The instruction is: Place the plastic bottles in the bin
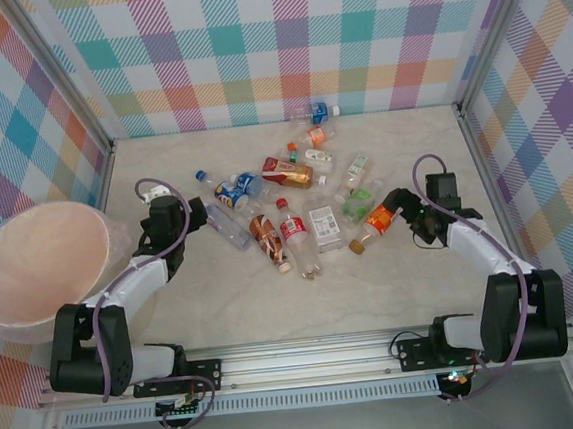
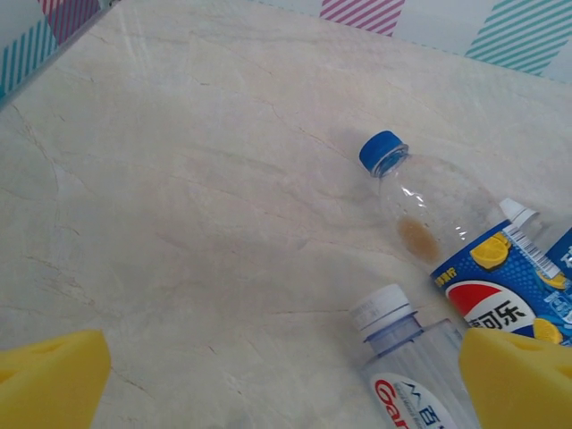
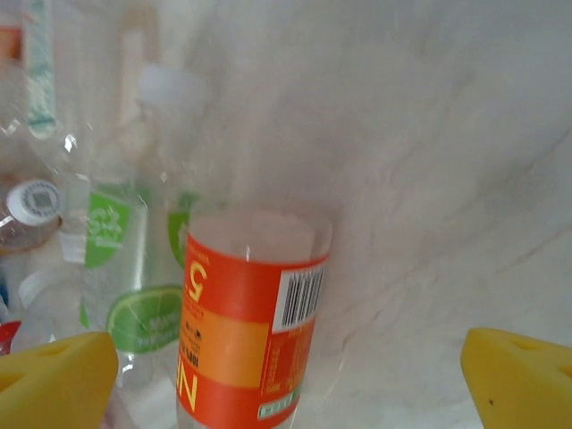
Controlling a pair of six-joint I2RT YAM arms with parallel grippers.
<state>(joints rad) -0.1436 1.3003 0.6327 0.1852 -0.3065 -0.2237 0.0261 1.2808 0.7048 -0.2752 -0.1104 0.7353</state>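
Observation:
My right gripper shifts toward the lime-green bottle next, lowers its fingers around the orange-labelled bottle's base end [image 1: 388,213] [image 3: 256,246] and closes. That end lies below, off-centre that way.
Several plastic bottles lie scattered across the middle of the table [image 1: 274,306]. The pale pink bin [image 1: 40,266] stands at the far left. My left gripper [image 1: 195,222] [image 2: 284,393] is open just left of a clear white-capped bottle [image 1: 229,226] [image 2: 420,366], whose neck lies between the yellow pads [image 2: 49,380], close to the right one. Beyond it lies a blue-capped, blue-labelled bottle [image 2: 429,214]. My right gripper [image 1: 400,209] [image 3: 288,380] is open around the base end of an orange-labelled bottle [image 1: 377,221] [image 3: 246,322], which sits nearer the left pad [image 3: 54,380] without touching it.
A lime-green labelled bottle [image 3: 134,286] lies just left of the orange one. More bottles [image 1: 293,234] crowd the centre and reach toward the back wall [image 1: 313,112]. Checked walls enclose the table on three sides. Bare tabletop lies in front of the pile.

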